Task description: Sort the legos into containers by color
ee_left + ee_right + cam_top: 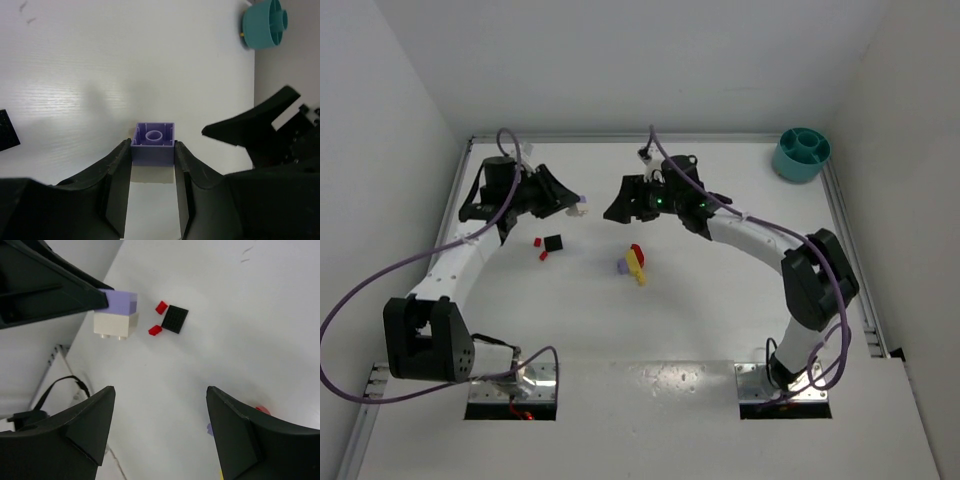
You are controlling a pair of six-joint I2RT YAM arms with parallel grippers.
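Next, my left gripper pulls back and down and lets go of the brick on the clear tabletop between the black plate [554, 242] and the cluster.
My left gripper [574, 205] is shut on a purple brick [153, 142] held above the table; in the right wrist view a white brick [115, 325] is stuck under the purple one [120, 302]. My right gripper [616, 210] is open and empty, facing the left gripper a short way to its right, jaws wide apart [160, 395]. A black plate [554, 242] and two small red bricks [538, 241] lie below the left gripper. A red [636, 251], yellow [638, 270] and purple [622, 266] cluster lies mid-table. The teal divided bowl [801, 153] stands at the far right corner.
White walls close the table on the left, back and right. The bowl also shows in the left wrist view [264, 23], far from the held brick. The right gripper's black finger [250, 127] juts into that view. Purple cables loop from both arms.
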